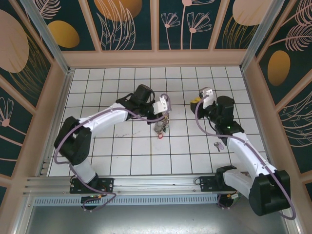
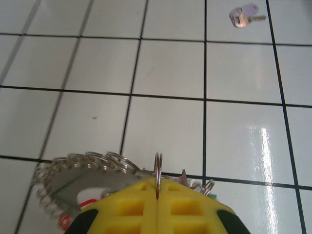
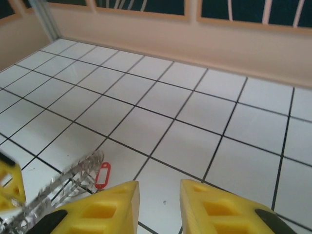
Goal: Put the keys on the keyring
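Note:
The left gripper brings the hanging keyring down and back next, flat onto the open tiles toward the gripper's base, then releases it.
My left gripper (image 1: 164, 117) is at mid-table, its yellow fingers (image 2: 131, 204) shut on the thin grey keyring (image 2: 157, 168), which shows edge-on between them. A silvery cluster of small rings and keys (image 2: 83, 163) hangs from it, with a red tag (image 1: 161, 135) at the bottom. One silvery key with a pale purple tag (image 2: 246, 14) (image 1: 218, 145) lies alone on the tiles, beside my right forearm. My right gripper (image 1: 195, 102) is raised to the right of the cluster. Its jaws (image 3: 158, 190) are open with nothing between them, and the red tag (image 3: 102, 174) is to their left.
White tiled floor (image 1: 122, 156) is enclosed by beige walls (image 1: 156, 58) on three sides. A metal rail (image 1: 146, 183) runs along the near edge by the arm bases. In the right wrist view, a yellow finger of my left gripper (image 3: 9, 185) is at the far left.

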Robot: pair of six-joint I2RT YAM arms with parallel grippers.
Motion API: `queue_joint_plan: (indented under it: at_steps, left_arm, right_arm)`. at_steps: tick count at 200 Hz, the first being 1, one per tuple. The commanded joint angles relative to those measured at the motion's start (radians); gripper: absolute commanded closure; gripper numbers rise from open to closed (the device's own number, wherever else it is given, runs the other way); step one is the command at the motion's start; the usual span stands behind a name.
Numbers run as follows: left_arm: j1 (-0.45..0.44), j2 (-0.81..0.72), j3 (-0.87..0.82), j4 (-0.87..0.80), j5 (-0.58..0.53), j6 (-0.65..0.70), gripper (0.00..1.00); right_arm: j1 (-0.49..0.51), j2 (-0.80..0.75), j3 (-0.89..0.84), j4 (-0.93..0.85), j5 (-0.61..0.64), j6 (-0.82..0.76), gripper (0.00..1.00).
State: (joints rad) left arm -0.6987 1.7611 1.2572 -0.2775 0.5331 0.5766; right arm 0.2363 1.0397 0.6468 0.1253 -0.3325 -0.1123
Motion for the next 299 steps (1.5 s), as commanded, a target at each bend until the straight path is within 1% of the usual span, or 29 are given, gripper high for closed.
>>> queue_joint_plan:
  at_steps: [1, 33, 47, 69, 93, 105, 111, 121, 129, 148, 162, 180, 192, 208, 219, 234, 256, 277, 299]
  left_arm:
    - [-0.051, 0.09, 0.048, -0.039, 0.007, 0.025, 1.0]
    - [-0.106, 0.178, 0.094, -0.009, 0.027, 0.008, 1.0]
    - [-0.119, 0.209, 0.106, -0.005, 0.03, 0.0, 1.0]
    - [-0.131, 0.234, 0.101, 0.007, 0.021, -0.01, 1.0]
    - [-0.132, 0.226, 0.071, 0.046, 0.047, -0.035, 1.0]
    - [-0.132, 0.209, 0.048, 0.092, 0.074, -0.055, 0.91]
    - [-0.132, 0.197, 0.03, 0.122, 0.087, -0.068, 0.88]
    - [-0.132, 0.181, 0.004, 0.167, 0.107, -0.089, 0.85]
    - [-0.132, 0.167, -0.012, 0.197, 0.113, -0.111, 0.79]
    - [-0.131, 0.133, -0.056, 0.254, 0.125, -0.153, 0.78]
    - [-0.129, 0.103, -0.1, 0.307, 0.106, -0.194, 0.77]
    - [-0.118, 0.047, -0.177, 0.397, 0.056, -0.275, 0.77]
    - [-0.1, 0.002, -0.24, 0.477, 0.019, -0.352, 0.79]
    - [-0.061, -0.041, -0.337, 0.588, -0.044, -0.503, 0.79]
    - [-0.032, -0.097, -0.396, 0.662, -0.086, -0.625, 0.79]
    - [-0.007, -0.141, -0.473, 0.734, -0.159, -0.764, 0.79]
    - [0.011, -0.193, -0.556, 0.768, -0.287, -0.931, 0.78]
    - [0.014, -0.211, -0.604, 0.782, -0.343, -1.047, 0.78]
    - [0.014, -0.206, -0.625, 0.775, -0.358, -1.117, 0.78]
  right_arm:
    - [-0.032, 0.033, 0.08, -0.041, 0.041, 0.172, 0.71]
    - [-0.084, 0.094, 0.115, -0.128, 0.005, 0.301, 0.71]
    - [-0.107, 0.119, 0.112, -0.152, -0.039, 0.353, 0.71]
    - [-0.119, 0.169, 0.104, -0.193, -0.101, 0.387, 0.7]
    - [-0.119, 0.218, 0.075, -0.192, -0.175, 0.422, 0.69]
    - [-0.12, 0.246, 0.054, -0.166, -0.212, 0.454, 0.67]
    - [-0.117, 0.262, 0.044, -0.154, -0.229, 0.472, 0.64]
    - [-0.107, 0.295, 0.033, -0.139, -0.259, 0.486, 0.63]
    - [-0.092, 0.322, 0.033, -0.14, -0.27, 0.483, 0.61]
    - [-0.038, 0.375, 0.035, -0.151, -0.241, 0.469, 0.61]
    - [-0.022, 0.414, 0.037, -0.15, -0.239, 0.464, 0.61]
    - [-0.009, 0.453, 0.04, -0.16, -0.223, 0.45, 0.61]
    - [-0.003, 0.473, 0.046, -0.169, -0.226, 0.435, 0.61]
    - [0.006, 0.5, 0.053, -0.184, -0.244, 0.412, 0.61]
    - [0.01, 0.52, 0.054, -0.186, -0.251, 0.403, 0.61]
    - [0.011, 0.546, 0.058, -0.185, -0.264, 0.393, 0.61]
    - [0.014, 0.59, 0.077, -0.177, -0.304, 0.378, 0.6]
    - [0.023, 0.633, 0.101, -0.182, -0.317, 0.36, 0.6]
    - [0.028, 0.669, 0.125, -0.197, -0.339, 0.334, 0.6]
